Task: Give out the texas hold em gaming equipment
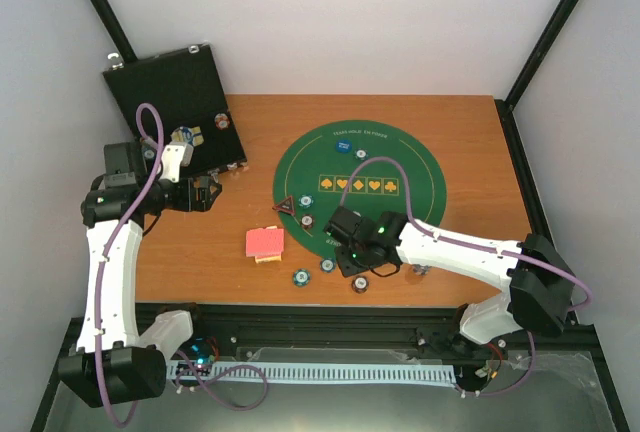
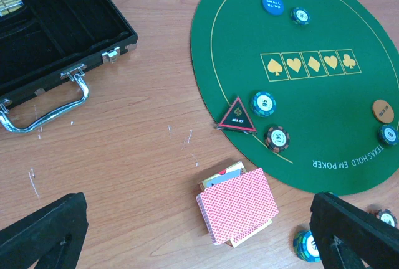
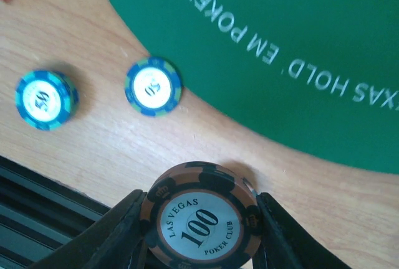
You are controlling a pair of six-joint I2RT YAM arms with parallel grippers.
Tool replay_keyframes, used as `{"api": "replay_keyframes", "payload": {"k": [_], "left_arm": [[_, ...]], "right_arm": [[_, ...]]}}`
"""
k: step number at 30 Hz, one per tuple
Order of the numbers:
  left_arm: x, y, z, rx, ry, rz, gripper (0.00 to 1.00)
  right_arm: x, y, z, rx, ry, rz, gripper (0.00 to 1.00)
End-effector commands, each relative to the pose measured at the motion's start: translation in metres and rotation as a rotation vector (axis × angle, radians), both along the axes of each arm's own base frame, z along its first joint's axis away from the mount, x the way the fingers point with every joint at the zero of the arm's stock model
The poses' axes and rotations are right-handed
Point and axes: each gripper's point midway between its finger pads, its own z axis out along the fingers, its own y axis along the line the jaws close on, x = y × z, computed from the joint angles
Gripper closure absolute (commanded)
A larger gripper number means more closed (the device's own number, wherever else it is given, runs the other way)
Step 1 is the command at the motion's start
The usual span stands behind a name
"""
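Note:
The right gripper will move outward across the mat and then lower its chip between the button and the card boxes, because only a teal chip lies by the blue button (image 2: 272, 4).
My right gripper (image 3: 201, 228) is shut on a brown, black-striped 100 poker chip (image 3: 201, 216), held just above the bare wood near the table's front edge. Two teal 50 chips (image 3: 47, 99) (image 3: 153, 86) lie flat beside the green felt mat (image 3: 299, 20). In the top view the right gripper (image 1: 358, 258) sits at the mat's near rim. My left gripper (image 2: 198, 202) hangs open above the bare wood just right of the black case, without touching anything. On the mat lie a dark triangular marker (image 2: 237, 117), a blue button (image 2: 272, 4), an orange button (image 2: 383, 111) and several chips.
An open black case (image 1: 170, 92) with a metal handle (image 2: 47, 110) stands at the back left, a few chips inside. The black rail (image 3: 37, 200) of the table's front edge runs close under the right gripper. The left arm (image 1: 115, 252) stands along the table's left side.

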Motion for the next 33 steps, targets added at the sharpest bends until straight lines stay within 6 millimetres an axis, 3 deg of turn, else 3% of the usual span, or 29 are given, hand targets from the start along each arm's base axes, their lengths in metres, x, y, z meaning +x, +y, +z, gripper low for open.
{"api": "replay_keyframes", "payload": {"k": [1, 5, 10, 17, 22, 27, 33], "left_arm": [[0.001, 0.000, 0.014, 0.001, -0.033, -0.001, 0.00], [0.002, 0.001, 0.014, 0.004, -0.032, 0.002, 0.00], [0.002, -0.001, 0.014, -0.013, -0.023, -0.003, 0.00], [0.004, -0.003, 0.020, -0.028, -0.027, -0.007, 0.00], [0.009, 0.000, 0.010, -0.018, -0.005, -0.002, 0.00], [0.011, 0.001, 0.005, -0.008, -0.003, -0.008, 0.00], [0.015, 0.002, 0.007, -0.007, -0.007, -0.010, 0.00]], "right_arm": [[0.027, 0.003, 0.023, 0.004, -0.052, -0.004, 0.77], [0.064, 0.001, 0.040, 0.019, -0.081, -0.027, 0.77], [0.123, 0.000, 0.051, 0.021, -0.110, -0.055, 0.77], [0.228, -0.014, 0.035, 0.005, -0.101, -0.160, 0.79], [0.290, -0.016, 0.022, 0.009, -0.113, -0.207, 0.78], [0.327, 0.003, 0.008, 0.030, -0.114, -0.188, 0.78], [0.337, 0.013, -0.027, 0.036, -0.073, -0.189, 0.78]]}}
